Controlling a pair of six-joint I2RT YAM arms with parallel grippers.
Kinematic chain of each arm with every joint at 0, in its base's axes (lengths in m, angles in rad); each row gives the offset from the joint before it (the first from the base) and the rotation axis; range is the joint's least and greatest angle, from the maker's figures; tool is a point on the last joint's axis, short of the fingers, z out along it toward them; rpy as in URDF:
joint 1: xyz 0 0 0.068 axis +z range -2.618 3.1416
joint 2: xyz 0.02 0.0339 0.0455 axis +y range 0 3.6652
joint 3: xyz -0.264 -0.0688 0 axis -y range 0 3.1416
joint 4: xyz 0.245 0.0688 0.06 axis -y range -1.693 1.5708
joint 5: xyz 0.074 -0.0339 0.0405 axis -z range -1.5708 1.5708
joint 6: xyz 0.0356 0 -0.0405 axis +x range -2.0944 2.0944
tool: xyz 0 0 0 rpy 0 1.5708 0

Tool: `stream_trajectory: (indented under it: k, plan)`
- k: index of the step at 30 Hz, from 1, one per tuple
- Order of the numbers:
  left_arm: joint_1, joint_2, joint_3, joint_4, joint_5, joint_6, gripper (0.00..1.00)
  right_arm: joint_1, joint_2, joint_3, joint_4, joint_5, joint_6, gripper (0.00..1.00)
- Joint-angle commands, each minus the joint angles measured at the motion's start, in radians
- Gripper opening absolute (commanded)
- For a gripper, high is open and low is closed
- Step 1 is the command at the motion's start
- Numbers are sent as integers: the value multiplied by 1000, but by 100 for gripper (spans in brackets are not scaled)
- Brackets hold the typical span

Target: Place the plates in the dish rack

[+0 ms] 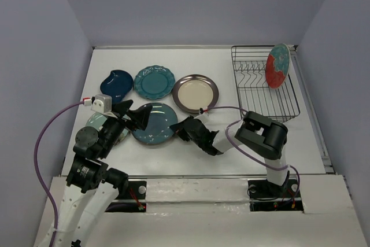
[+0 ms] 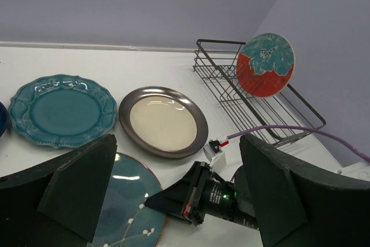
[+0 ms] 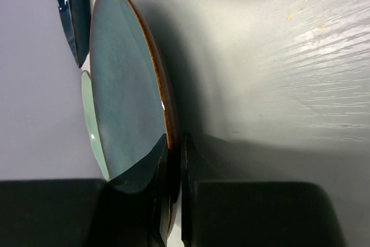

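My right gripper will next rise outward to the rack, turn the plate upright, then lower and release it in the slot [image 1: 262, 73], which is empty beside the red plate.
The blue-grey plate [image 1: 154, 122] is held just above the table left of centre. My right gripper [image 1: 182, 128] is shut on its right rim; the right wrist view shows both fingers [image 3: 193, 172] pinching the brown edge of the plate [image 3: 130, 85]. My left gripper [image 1: 136, 117] is wide open and empty, hovering over the plate's left side. The red plate with teal flowers [image 1: 277, 66] stands upright in the black wire dish rack [image 1: 266, 88] at the back right. The pale green plate [image 1: 98, 122] is partly hidden under my left arm.
The dark-blue leaf dish [image 1: 115, 83], scalloped teal plate [image 1: 154, 81] and cream plate with dark rim [image 1: 195, 93] lie in a row behind the blue-grey plate. Grey walls close in the table on three sides. A purple cable runs over the right arm.
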Motion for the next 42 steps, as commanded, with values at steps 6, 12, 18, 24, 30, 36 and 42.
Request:
stream_trajectory:
  k: [6, 12, 18, 24, 30, 36, 42]
  plan:
    - [4, -8, 33, 46, 19, 5, 99, 2, -256, -113, -26, 86, -229, 7]
    - [5, -12, 33, 44, 7, 7, 99, 21, -534, 3, -253, 176, -587, 7]
    - [5, -12, 33, 44, 13, 5, 99, -23, -784, 147, -467, 342, -974, 7]
    - [4, -21, 33, 44, 16, 7, 99, -299, -919, 296, -553, 397, -1322, 7]
    - [2, -23, 35, 46, 19, 5, 99, -580, -823, 480, -554, 385, -1613, 7]
    - [-21, -24, 35, 44, 15, 5, 99, -747, -636, 664, -550, 319, -1834, 7]
    - [-42, -34, 35, 38, 10, 7, 99, -800, -502, 726, -493, 250, -2021, 7]
